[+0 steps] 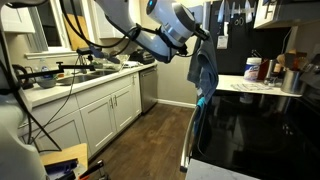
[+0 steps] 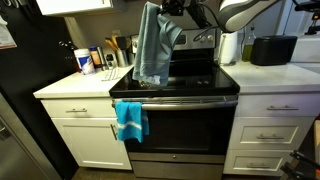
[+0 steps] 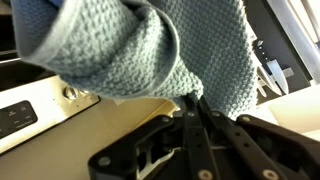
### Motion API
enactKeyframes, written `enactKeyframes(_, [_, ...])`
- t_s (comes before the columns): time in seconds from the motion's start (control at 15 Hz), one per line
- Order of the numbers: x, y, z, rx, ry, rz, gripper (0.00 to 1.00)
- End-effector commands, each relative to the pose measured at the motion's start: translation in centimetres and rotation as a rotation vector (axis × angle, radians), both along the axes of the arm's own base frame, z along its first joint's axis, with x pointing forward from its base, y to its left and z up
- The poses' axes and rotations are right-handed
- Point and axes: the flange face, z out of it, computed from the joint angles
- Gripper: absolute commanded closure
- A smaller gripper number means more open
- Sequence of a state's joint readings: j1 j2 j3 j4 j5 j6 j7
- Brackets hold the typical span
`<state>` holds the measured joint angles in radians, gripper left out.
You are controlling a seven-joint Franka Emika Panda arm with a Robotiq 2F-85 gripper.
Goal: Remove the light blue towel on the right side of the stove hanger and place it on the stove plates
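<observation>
I need to bring my gripper farther in over the black stove plates, then lower it and release the towel's top, because the towel still hangs by the stove's front edge.
My gripper is shut on the top of the light blue towel. It holds the towel up so that it hangs free over the left part of the stove plates, a glossy black cooktop. In an exterior view the towel dangles from the gripper above the stove's front edge, beside the cooktop. The stove hanger runs along the oven front and shows in the side view too. In the wrist view the knitted towel fills the top, pinched between the fingertips.
A brighter turquoise towel hangs on the left end of the hanger. A white bottle and utensils stand on the counter left of the stove. A paper roll and a black box stand to its right. Containers sit behind the cooktop.
</observation>
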<state>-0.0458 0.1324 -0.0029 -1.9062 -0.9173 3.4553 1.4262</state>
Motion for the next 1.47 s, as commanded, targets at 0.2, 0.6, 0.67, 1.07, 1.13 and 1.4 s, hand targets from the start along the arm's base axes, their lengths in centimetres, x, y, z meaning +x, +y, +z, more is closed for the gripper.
enactKeyframes(0.2, [2.8, 2.1, -2.2, 0.199, 0.054, 0.016, 0.99])
enactKeyframes(0.6, [4.4, -0.3, -5.9, 0.337, 0.131, -0.036, 0.99])
enactKeyframes(0.67, [4.4, -1.5, -6.0, 0.351, 0.132, -0.072, 0.99])
enactKeyframes(1.07, [5.1, -6.7, -5.2, 0.436, 0.100, -0.269, 0.99])
enactKeyframes(1.13, [5.2, -6.9, -5.0, 0.446, 0.087, -0.287, 0.99])
enactKeyframes(1.4, [5.6, -7.3, -5.1, 0.465, 0.070, -0.363, 0.99])
